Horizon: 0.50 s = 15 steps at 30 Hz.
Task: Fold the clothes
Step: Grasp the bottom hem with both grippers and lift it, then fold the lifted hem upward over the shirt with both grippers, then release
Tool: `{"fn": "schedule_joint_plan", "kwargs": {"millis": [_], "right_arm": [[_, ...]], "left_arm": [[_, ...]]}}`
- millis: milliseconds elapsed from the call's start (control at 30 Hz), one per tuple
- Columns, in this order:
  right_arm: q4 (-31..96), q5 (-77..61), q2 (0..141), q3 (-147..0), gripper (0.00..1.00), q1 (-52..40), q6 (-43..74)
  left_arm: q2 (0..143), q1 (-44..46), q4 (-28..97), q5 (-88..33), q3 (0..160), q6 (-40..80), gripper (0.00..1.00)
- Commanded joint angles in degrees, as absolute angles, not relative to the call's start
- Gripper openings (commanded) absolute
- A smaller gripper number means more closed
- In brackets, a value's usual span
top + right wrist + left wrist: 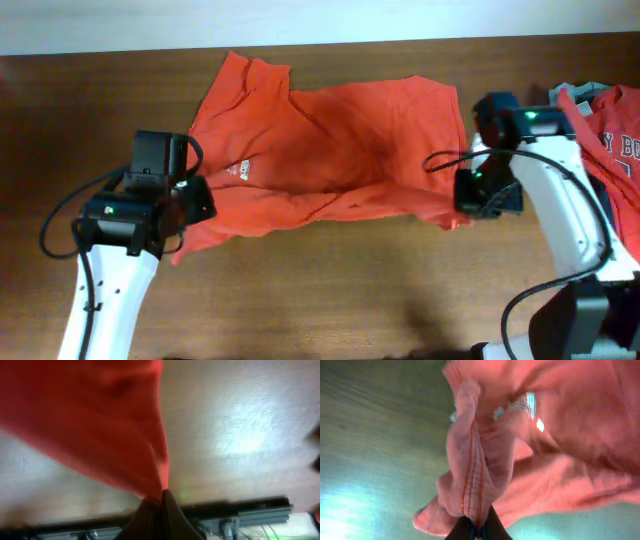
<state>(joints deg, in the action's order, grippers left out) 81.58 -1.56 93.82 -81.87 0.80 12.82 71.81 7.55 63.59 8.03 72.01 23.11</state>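
Next, my left gripper carries the hem over the shirt, away from my base, toward the shirt's sleeve near the wall, and releases the hem.
The orange-red T-shirt [330, 150] lies spread across the middle of the wooden table, its small white print [241, 171] showing near the left. My left gripper [183, 213] is shut on the shirt's stitched hem at its left front corner; the left wrist view shows the bunched hem [472, 480] pinched between the fingers [479, 529]. My right gripper [470, 205] is shut on the shirt's right front corner; the right wrist view shows red cloth [110, 425] running into the closed fingers [161, 497].
A pile of other clothes [615, 130], red with white lettering over a grey one, lies at the table's right edge behind my right arm. The table's back edge meets a white wall [300, 20]. A dark rail [235, 510] runs along the table's edge in the right wrist view.
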Motion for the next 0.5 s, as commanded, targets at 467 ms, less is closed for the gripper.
{"fn": "schedule_joint_plan", "kwargs": {"millis": [467], "right_arm": [[59.6, -3.8, 99.0, -80.3, 0.04, 6.3, 7.2]], "left_arm": [[94.7, 3.9, 34.3, 11.7, 72.9, 22.2, 0.01]]}}
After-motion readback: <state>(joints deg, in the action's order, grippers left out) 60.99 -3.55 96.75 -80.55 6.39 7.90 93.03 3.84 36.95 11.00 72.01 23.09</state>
